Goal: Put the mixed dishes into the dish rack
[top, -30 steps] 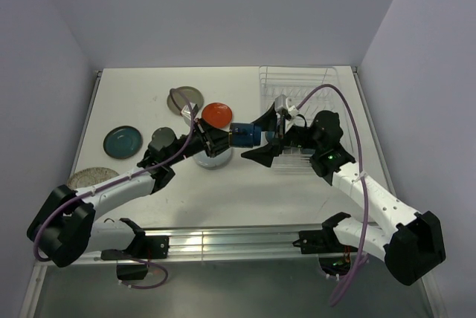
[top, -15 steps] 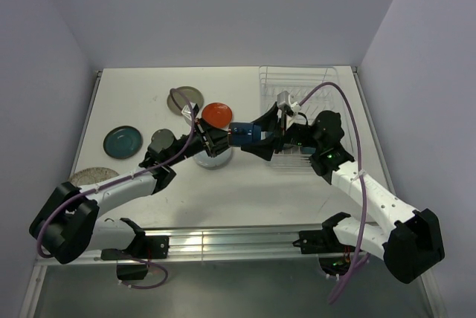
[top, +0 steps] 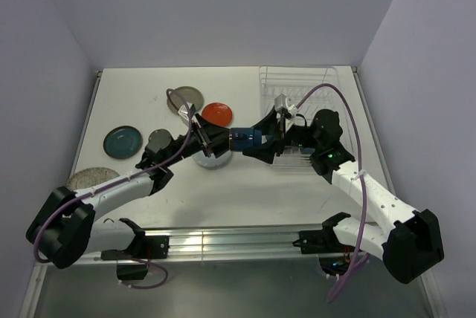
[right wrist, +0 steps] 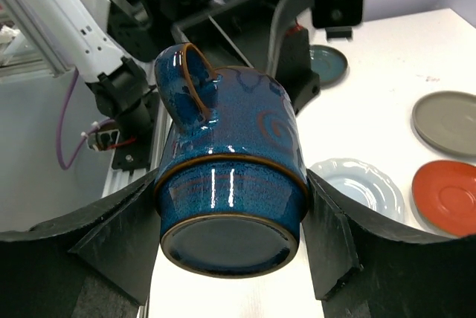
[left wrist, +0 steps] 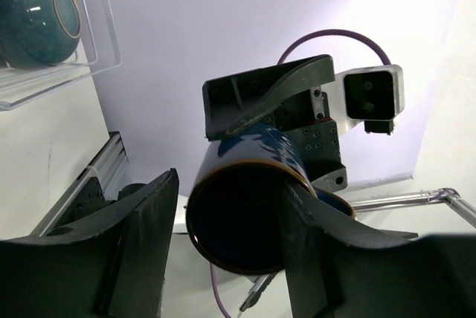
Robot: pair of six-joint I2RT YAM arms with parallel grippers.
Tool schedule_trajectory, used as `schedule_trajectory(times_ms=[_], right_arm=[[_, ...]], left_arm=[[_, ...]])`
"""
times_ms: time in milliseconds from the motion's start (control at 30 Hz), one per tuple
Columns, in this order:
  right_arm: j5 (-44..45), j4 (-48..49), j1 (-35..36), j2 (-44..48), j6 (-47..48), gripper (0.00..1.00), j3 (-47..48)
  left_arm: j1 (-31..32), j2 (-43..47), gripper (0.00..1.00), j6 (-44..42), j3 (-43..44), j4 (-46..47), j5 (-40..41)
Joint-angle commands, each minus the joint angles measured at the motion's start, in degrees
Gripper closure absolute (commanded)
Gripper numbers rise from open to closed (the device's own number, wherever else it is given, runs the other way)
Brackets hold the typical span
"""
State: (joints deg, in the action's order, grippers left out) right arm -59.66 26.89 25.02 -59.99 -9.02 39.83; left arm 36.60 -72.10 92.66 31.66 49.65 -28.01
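Observation:
My right gripper tips downward next, lowers the mug's opening into the rack's near corner below it and releases, since I hold the mug's base.
A dark blue mug with a brown rim hangs on its side in mid-air between both arms. My right gripper is shut on it; in the right wrist view both pads press the mug's base end, handle up. My left gripper is open at the mug's mouth, one finger clearly apart from it. The white wire dish rack stands at the back right, partly hidden by the right arm. On the table lie an orange-red plate, a grey-olive plate and a pale blue-white plate.
A teal dish and a speckled plate lie at the left. A teal bowl shows at the upper left of the left wrist view. Walls enclose the table.
The right gripper closed on the mug's base end. The left gripper, shut on the mug a second ago, has opened and drawn slightly back to the left.

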Motion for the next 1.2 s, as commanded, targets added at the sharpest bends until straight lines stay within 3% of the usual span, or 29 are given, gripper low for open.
schedule_trajectory(times_ms=[0, 167, 333, 567, 733, 867, 1167], right_arm=[[-1.8, -0.3, -0.7, 0.8, 2.2, 1.00, 1.7], [-2.2, -3.5, -3.1, 1.7, 3.5, 1.00, 2.6], [-2.7, -10.5, -8.9, 3.6, 7.1, 1.00, 4.5], [2.5, -31.3, -13.1, 5.8, 20.6, 1.00, 8.1], [13.2, -45.7, -16.0, 4.0, 29.0, 1.00, 12.8], [20.7, -53.3, -17.0, -1.1, 33.7, 1.00, 19.1], [30.6, -68.2, -16.8, -15.8, 38.3, 1.00, 29.6]], left_arm=[[-1.3, 3.9, 0.40, -3.4, -0.2, -1.5, 0.9], [-2.9, 8.6, 0.37, -8.0, 0.3, -9.7, 2.2], [-5.0, 15.9, 0.33, -19.3, 2.6, -27.5, 6.8], [-6.4, 22.1, 0.31, -41.1, 10.3, -50.7, 16.0], [-6.3, 27.0, 0.31, -54.7, 13.4, -66.0, 27.6], [-6.3, 30.4, 0.30, -58.9, 12.0, -69.3, 33.4], [-6.3, 33.1, 0.30, -60.5, 10.3, -68.6, 33.8]])
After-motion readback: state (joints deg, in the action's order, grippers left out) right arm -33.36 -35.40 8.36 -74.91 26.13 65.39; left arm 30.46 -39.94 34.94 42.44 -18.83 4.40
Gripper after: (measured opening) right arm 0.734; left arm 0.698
